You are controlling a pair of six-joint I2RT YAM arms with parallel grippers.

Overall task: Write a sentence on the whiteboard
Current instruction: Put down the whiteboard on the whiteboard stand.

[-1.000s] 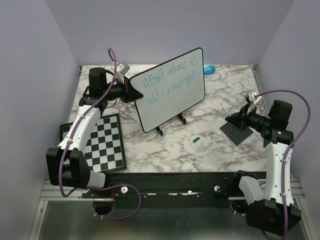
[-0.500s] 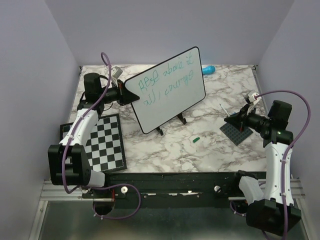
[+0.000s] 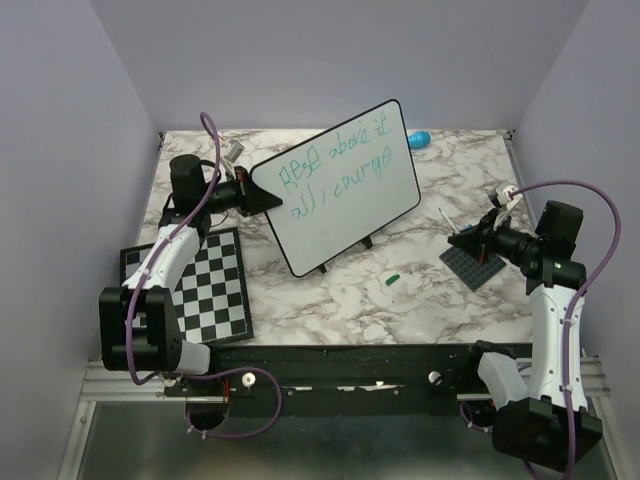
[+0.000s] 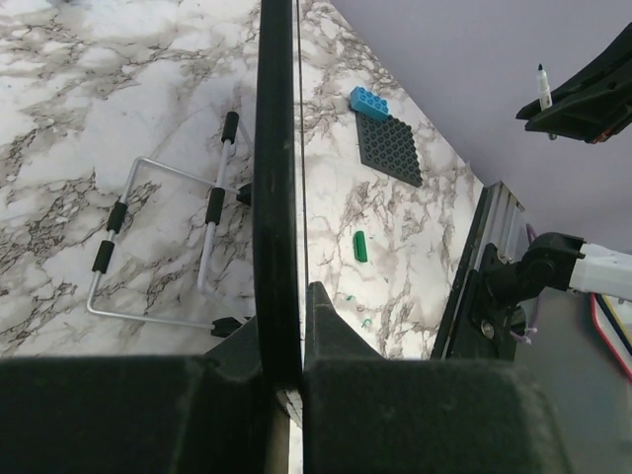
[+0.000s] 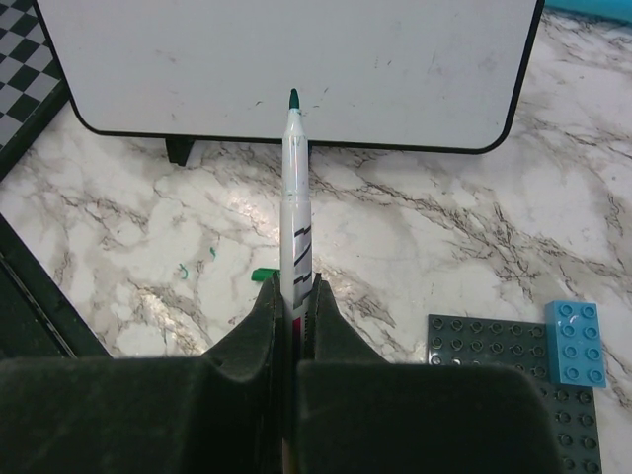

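I should move my left gripper to the left in the top view next and let go of the whiteboard's rim (image 3: pixel 270 218) (image 4: pixel 277 316), which is between the gripper's fingers, as both lines are written.
The whiteboard (image 3: pixel 345 190) stands tilted at the middle back of the table, with the sentence (image 3: pixel 335 165) in two green handwritten lines on its face. My left gripper (image 3: pixel 265 195) is shut on the board's left rim. In the left wrist view the rim (image 4: pixel 276 178) runs edge-on between my jaws (image 4: pixel 296 336). My right gripper (image 3: pixel 475 238) is shut on a white green-tipped marker (image 5: pixel 294 197), held off to the right of the board. In the right wrist view the marker's tip points at the board's lower edge (image 5: pixel 286 69), clear of it.
A black-and-white checkerboard (image 3: pixel 200 285) lies at the front left. A green marker cap (image 3: pixel 392 279) lies in front of the board. A dark grey studded plate (image 3: pixel 472 265) with a blue brick (image 5: pixel 574 341) lies under my right gripper. A turquoise object (image 3: pixel 418 139) sits at the back.
My left gripper drew back to the left and turned, swinging the whiteboard so its right side came forward and lower. The right arm and marker have not moved.
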